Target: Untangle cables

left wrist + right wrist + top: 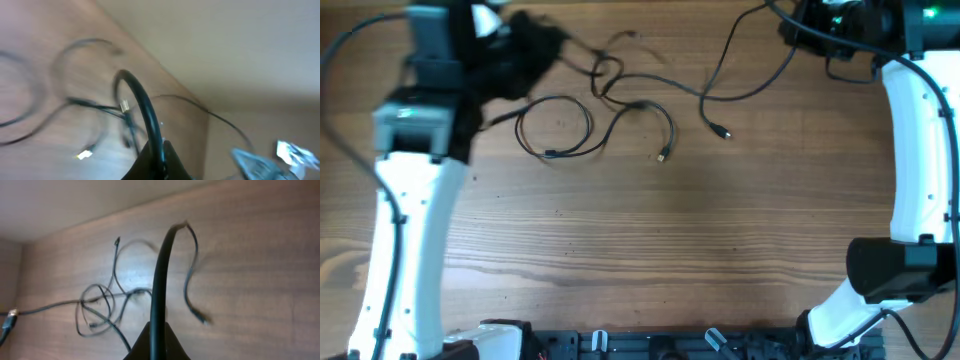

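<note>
The cable still runs into the tangle (100,307). Next my right gripper should pull its cable away to the right in the overhead view and release it on the tabletop.
Several thin black cables (610,90) lie tangled on the wooden table at the top middle, with loose plug ends at the front (662,156). My left gripper (535,45), blurred, is at the tangle's left end. In the left wrist view its jaws (160,150) are shut on a black cable (145,107) that arches up from them. My right gripper (802,30) is at the top right. In the right wrist view its jaws (157,330) are shut on a cable (160,275) whose free end (202,320) hangs down to a plug. The tangle (100,307) lies beyond it.
The held right cable runs down to a plug (725,133) right of the tangle. A black rail (650,345) lines the table's front edge. The white arm links stand at the left (410,220) and right (915,150) sides.
</note>
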{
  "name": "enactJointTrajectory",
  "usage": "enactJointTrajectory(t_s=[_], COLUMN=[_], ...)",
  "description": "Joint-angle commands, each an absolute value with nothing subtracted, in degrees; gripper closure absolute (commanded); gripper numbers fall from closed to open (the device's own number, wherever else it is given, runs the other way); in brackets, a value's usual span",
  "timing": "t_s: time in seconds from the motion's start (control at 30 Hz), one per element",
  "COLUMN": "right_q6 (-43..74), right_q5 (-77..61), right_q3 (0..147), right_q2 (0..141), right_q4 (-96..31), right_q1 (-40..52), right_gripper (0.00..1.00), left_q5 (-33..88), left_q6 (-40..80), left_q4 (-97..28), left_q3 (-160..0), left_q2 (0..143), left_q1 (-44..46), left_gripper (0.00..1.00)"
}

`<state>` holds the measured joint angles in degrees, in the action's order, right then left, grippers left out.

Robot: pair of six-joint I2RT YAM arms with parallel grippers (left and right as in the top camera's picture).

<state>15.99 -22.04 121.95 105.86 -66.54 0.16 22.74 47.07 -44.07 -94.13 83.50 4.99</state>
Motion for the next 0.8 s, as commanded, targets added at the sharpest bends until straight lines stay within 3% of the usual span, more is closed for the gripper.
enactJointTrajectory(t_s=[0.0,0.13,0.5,0.77], right_q6=[13.87,26.13,55.02,49.67], right_q5=[-38.11,-50.76,-63.07,-65.58], right_q3=[123.20,128.22,131.46,131.35], right_q2=[102.63,97.51,91.53,93.25], right_q4=[-59.22,-46.30,-24.97,-29.69], right_q1=[-2.63,-8.82,-36.27,-36.69], right_gripper=[0.96,0.96,0.96,0.96], left_q5=[19.05,15.07,3.25,-6.52], left_q6=[47.37,47.07,46.74,46.76], left_q4=[-51.81,-56.75,-58.59,-62.00], left_q3=[-93.84,-93.76,-93.73,-93.73], left_q2=[86.06,91.88,100.79,102.24], left_q1=[0.14,0.75,2.37,2.35], left_gripper=[0.96,0.96,0.96,0.96])
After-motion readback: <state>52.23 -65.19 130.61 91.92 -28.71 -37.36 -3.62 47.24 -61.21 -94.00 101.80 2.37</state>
